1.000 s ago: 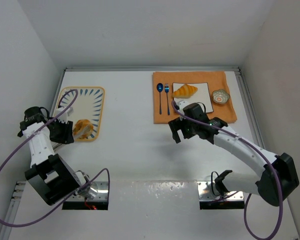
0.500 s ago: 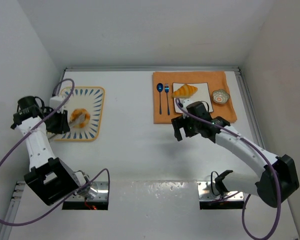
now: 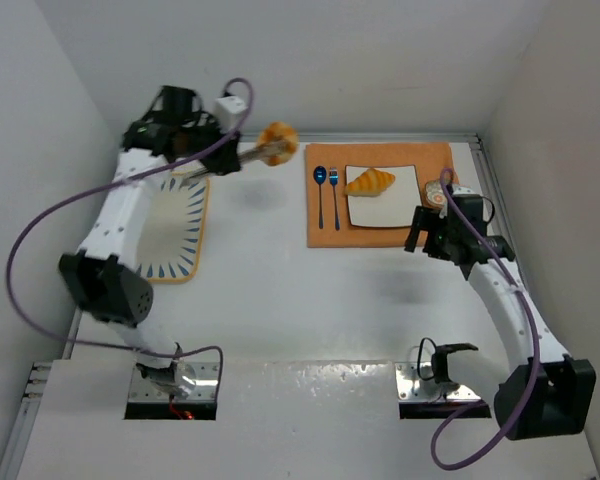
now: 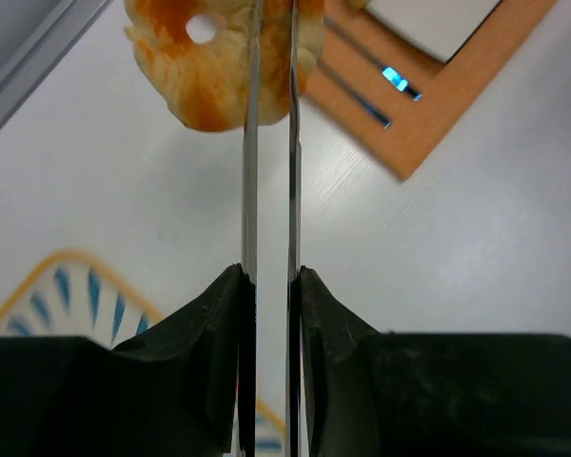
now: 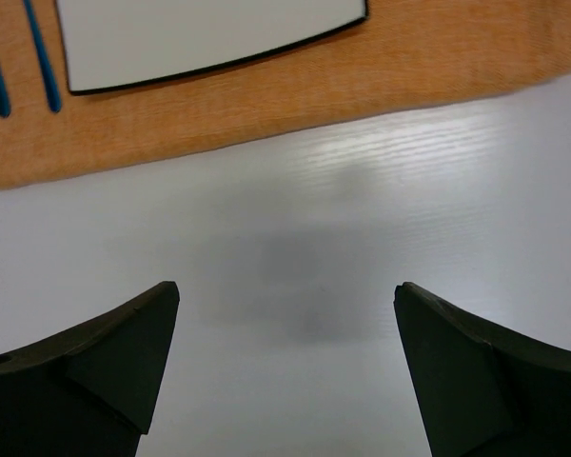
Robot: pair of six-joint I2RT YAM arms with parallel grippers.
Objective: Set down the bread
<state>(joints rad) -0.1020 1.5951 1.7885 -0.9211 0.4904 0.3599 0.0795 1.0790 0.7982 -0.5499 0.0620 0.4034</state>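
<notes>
Next, my left gripper brings the bun down onto the plate's bare near part (image 3: pixel 385 209) (image 4: pixel 445 21), since the croissant lies toward the plate's far corner.
My left gripper (image 3: pixel 198 163) is shut on thin metal tongs (image 4: pixel 269 171), and their tips pinch the round lumpy bun (image 3: pixel 277 141). The bun hangs in the air at the back of the table, just left of the orange placemat (image 3: pixel 385 232). In the left wrist view the bun (image 4: pixel 205 71) is at the top, above bare table. The croissant (image 3: pixel 369 182) lies on the white square plate (image 3: pixel 400 205) on the placemat. My right gripper (image 3: pixel 421 233) is open and empty, low over the table at the placemat's front right; its wrist view (image 5: pixel 285 297) shows bare table between the fingers.
A blue spoon and fork (image 3: pixel 326 195) lie left of the plate. A small patterned bowl (image 3: pixel 441 194) sits at the mat's right end, close to the right arm. A blue-striped rectangular tray (image 3: pixel 175 235) lies at the left. White walls enclose the table.
My left arm has lifted the bun off the striped tray and swung it up and right to the placemat's left edge. My right arm has drawn back to the right.
</notes>
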